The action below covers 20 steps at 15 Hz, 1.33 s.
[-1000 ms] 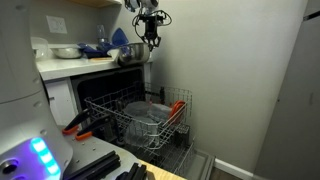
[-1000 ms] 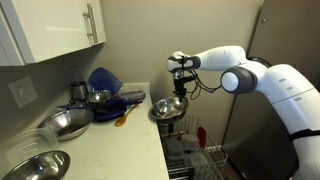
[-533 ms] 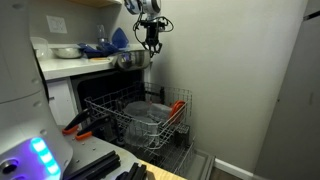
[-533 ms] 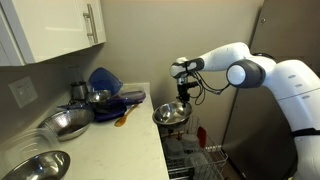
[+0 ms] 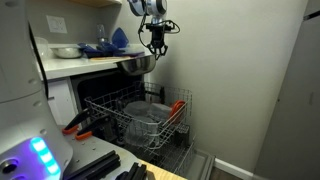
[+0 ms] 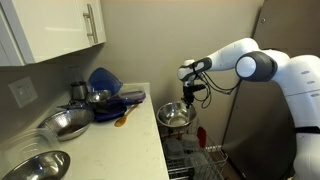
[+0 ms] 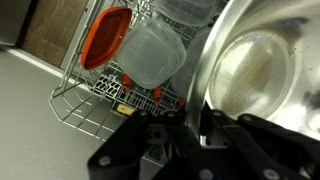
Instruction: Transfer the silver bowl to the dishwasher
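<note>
The silver bowl [image 6: 177,116] still hangs high, so next my gripper should lower with a turn and release it onto the rack's dishes below.
The silver bowl [image 6: 177,116] hangs in the air just past the counter's end, above the open dishwasher [image 6: 196,160]. My gripper [image 6: 188,100] is shut on its rim from above. In an exterior view the silver bowl [image 5: 138,66] sits below my gripper [image 5: 153,52], higher than the pulled-out wire rack [image 5: 140,120]. The wrist view shows my gripper [image 7: 195,112] pinching the thin rim, with the silver bowl's shiny inside [image 7: 250,70] to the right. Below it lies the dishwasher rack [image 7: 100,95].
The rack holds clear plastic containers and a red-orange lid [image 7: 105,40]. On the counter [image 6: 120,140] stand two more metal bowls [image 6: 65,122], a blue object [image 6: 103,80] and a wooden spoon [image 6: 122,117]. A wall stands close behind the arm.
My gripper has carried the silver bowl off the counter's edge, sideways and a little down, so it now hangs over the dishwasher rack. The grip has stayed shut.
</note>
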Available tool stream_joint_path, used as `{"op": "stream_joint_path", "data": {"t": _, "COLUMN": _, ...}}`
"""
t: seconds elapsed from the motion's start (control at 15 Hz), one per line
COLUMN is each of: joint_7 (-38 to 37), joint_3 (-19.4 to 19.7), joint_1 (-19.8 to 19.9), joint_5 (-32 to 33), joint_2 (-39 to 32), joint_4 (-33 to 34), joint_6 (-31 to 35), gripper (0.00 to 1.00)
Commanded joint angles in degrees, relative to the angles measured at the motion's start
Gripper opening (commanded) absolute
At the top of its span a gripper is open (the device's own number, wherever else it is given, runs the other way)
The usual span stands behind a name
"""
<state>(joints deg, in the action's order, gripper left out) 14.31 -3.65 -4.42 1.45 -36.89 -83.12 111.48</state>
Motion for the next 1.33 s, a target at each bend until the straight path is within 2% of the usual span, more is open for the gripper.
{"op": "stream_joint_path", "data": {"t": 0.0, "joint_7": 2.4, "joint_3": -0.4, "joint_1": 2.7, "joint_5": 0.3, "joint_2": 5.7, "joint_4": -9.5, "joint_6": 5.8, "gripper": 0.01}}
{"op": "stream_joint_path", "data": {"t": 0.47, "joint_7": 4.0, "joint_3": -2.3, "joint_1": 3.5, "joint_5": -1.0, "joint_2": 4.3, "joint_4": -16.7, "joint_6": 13.5, "gripper": 0.01}}
{"op": "stream_joint_path", "data": {"t": 0.93, "joint_7": 3.5, "joint_3": -3.2, "joint_1": 4.1, "joint_5": -1.2, "joint_2": 2.5, "joint_4": -21.7, "joint_6": 18.1, "gripper": 0.01}}
{"op": "stream_joint_path", "data": {"t": 1.27, "joint_7": -4.7, "joint_3": -0.1, "joint_1": 3.1, "joint_5": -0.2, "joint_2": 4.1, "joint_4": -23.9, "joint_6": 20.8, "gripper": 0.01}}
